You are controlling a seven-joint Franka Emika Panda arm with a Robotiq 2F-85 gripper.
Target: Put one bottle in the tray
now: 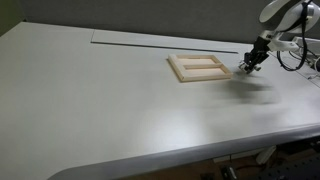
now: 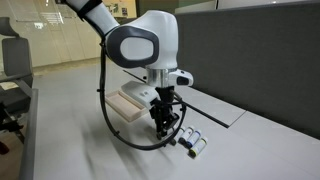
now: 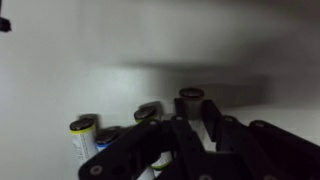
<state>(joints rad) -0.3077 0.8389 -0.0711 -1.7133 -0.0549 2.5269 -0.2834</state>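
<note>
My gripper rises next and carries the bottle over the tray [image 1: 200,67] to the tray's end farthest from the other bottles. It then lowers and releases the bottle, as that end lies empty.
The light wooden tray [image 1: 200,67] lies on the white table; it also shows behind the arm in an exterior view [image 2: 128,100]. My gripper [image 1: 250,63] is low at the table just beside the tray, among a few small pale bottles [image 2: 192,141]. In the wrist view the fingers [image 3: 193,125] close around one bottle [image 3: 190,100] with a dark cap. Other bottles [image 3: 83,135] [image 3: 147,112] lie to the side of it. The tray is out of the wrist view.
The white table [image 1: 110,100] stretches wide around the tray. A seam line runs along its far side [image 1: 150,38]. A dark partition wall [image 2: 260,60] stands behind the table. Cables hang from the arm [image 2: 108,110].
</note>
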